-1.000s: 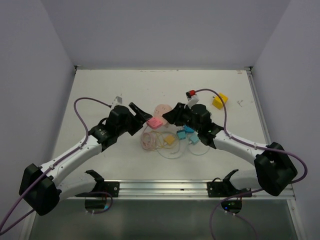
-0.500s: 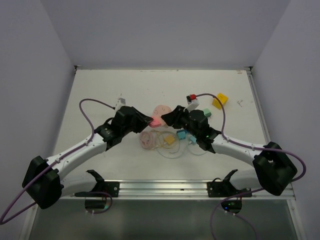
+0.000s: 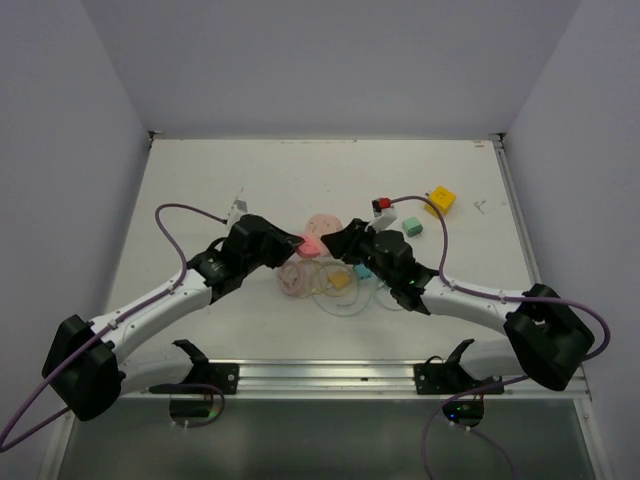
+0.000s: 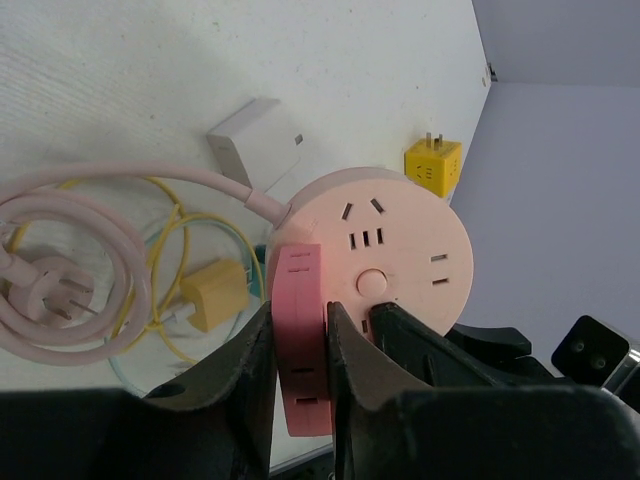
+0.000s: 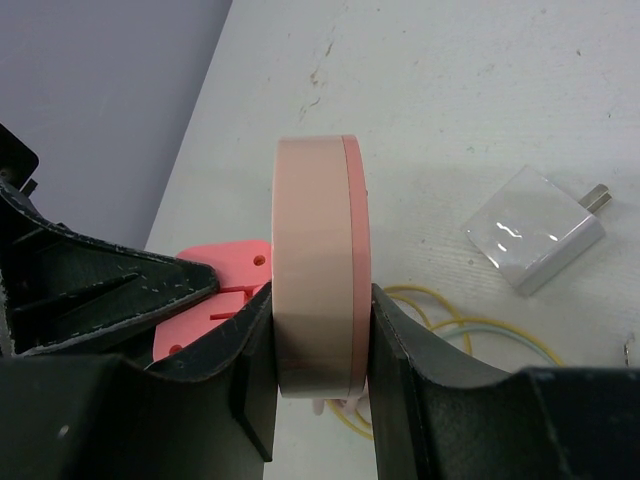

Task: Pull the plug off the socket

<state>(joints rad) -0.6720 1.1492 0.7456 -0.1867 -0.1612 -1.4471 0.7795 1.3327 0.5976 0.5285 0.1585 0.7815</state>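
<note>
The plug comes off the socket and down to the tabletop (image 3: 329, 262) beside the yellow charger next. My left gripper releases it there, as my right gripper holds the socket's rim.
A round pale-pink socket (image 3: 322, 221) is lifted on edge at the table's middle. My right gripper (image 5: 318, 330) is shut on its rim (image 5: 315, 270). A deeper-pink flat plug (image 4: 300, 330) sticks out of the socket's face (image 4: 395, 250), and my left gripper (image 4: 300, 312) is shut across it. In the top view the left gripper (image 3: 297, 241) and right gripper (image 3: 331, 238) meet tip to tip, with the plug (image 3: 311, 246) between them. The plug's side (image 5: 215, 285) also shows in the right wrist view behind a left finger (image 5: 90, 290).
The socket's pink cord coil (image 3: 299, 279) lies under the grippers, with yellow cables and a yellow charger (image 3: 340, 281). A white adapter (image 4: 258, 148), a yellow adapter (image 3: 439, 200) and a green block (image 3: 411, 224) lie behind.
My left gripper went from open beside the plug to shut on it. The right arm shifted a little left and nearer, still holding the socket.
</note>
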